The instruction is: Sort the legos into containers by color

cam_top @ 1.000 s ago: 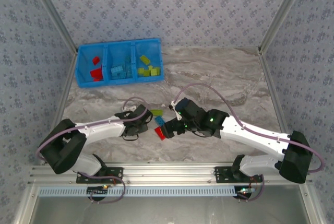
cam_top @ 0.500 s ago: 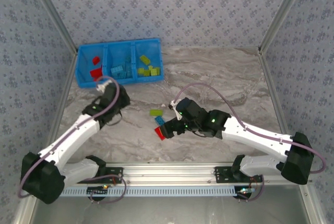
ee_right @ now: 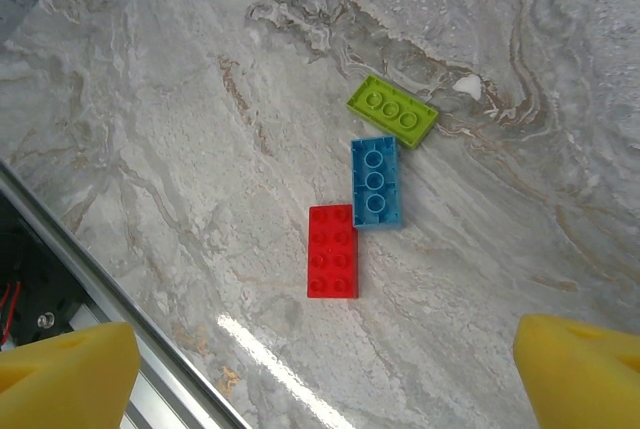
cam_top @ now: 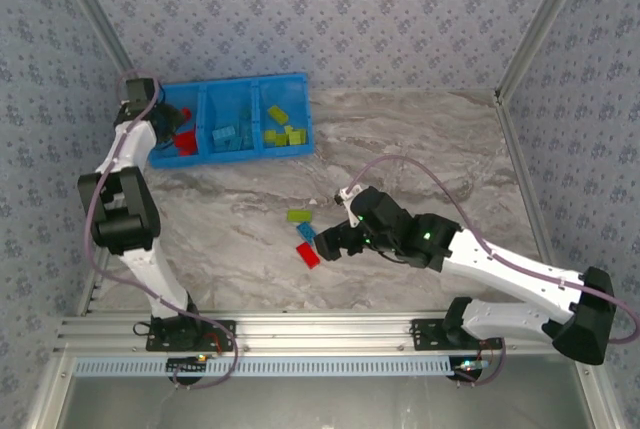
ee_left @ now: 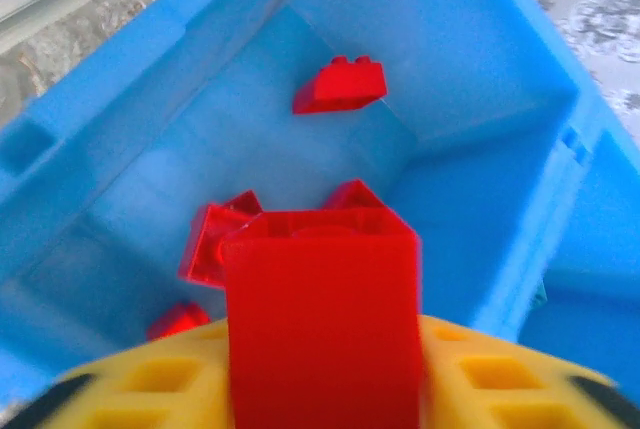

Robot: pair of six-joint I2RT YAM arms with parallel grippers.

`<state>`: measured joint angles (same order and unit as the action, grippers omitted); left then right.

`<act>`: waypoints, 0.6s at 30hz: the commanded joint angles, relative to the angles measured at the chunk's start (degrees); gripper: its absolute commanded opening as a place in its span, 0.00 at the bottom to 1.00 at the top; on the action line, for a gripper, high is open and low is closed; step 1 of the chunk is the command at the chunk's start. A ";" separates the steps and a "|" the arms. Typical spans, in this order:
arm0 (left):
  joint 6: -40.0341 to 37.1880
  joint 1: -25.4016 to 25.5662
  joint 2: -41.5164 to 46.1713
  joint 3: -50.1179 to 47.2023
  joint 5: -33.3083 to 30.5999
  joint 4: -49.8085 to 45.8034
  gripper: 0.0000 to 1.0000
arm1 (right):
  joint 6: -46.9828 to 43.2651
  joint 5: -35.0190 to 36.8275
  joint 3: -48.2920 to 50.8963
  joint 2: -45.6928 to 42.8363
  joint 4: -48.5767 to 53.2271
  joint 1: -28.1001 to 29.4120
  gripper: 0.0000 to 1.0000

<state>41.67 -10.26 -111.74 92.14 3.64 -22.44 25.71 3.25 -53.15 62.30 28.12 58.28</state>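
Note:
My right gripper moves outward and turns next. It then lowers the open fingers astride the long sides of the green lego (cam_top: 299, 215) (ee_right: 392, 111), since the lego lies at an angle below and outward.
My left gripper (cam_top: 166, 129) hangs over the left compartment of the blue tray (cam_top: 228, 83), shut on a red lego (ee_left: 320, 319) that stands up between its yellow pads. Below it, other red legos (ee_left: 340, 84) lie on the compartment floor (ee_left: 300, 164). Light blue legos (cam_top: 226, 135) lie in the middle compartment and lime green ones (cam_top: 283, 133) in the right one. On the table a green lego (ee_right: 392, 111), a blue lego (ee_right: 375, 182) and a red lego (ee_right: 332, 250) lie close together. My right gripper (ee_right: 322, 379) hovers open above them, holding nothing.
The marble table (cam_top: 420, 149) is bounded by patterned walls at the back and sides. An aluminium rail (cam_top: 320, 329) runs along the near edge, and it also shows at the lower left of the right wrist view.
My left arm has swung from the middle of the table, beside the loose legos, up to the tray's left compartment. The right gripper has drawn back slightly to the right.

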 commanded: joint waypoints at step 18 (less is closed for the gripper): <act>-4.60 27.73 46.68 -28.02 -6.74 -5.70 0.69 | 3.94 8.34 -1.82 9.63 0.92 -1.50 0.99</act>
<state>42.70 11.29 -72.07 67.96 3.51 -25.08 28.62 10.74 -52.56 69.23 28.91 57.21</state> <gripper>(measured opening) 0.681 0.989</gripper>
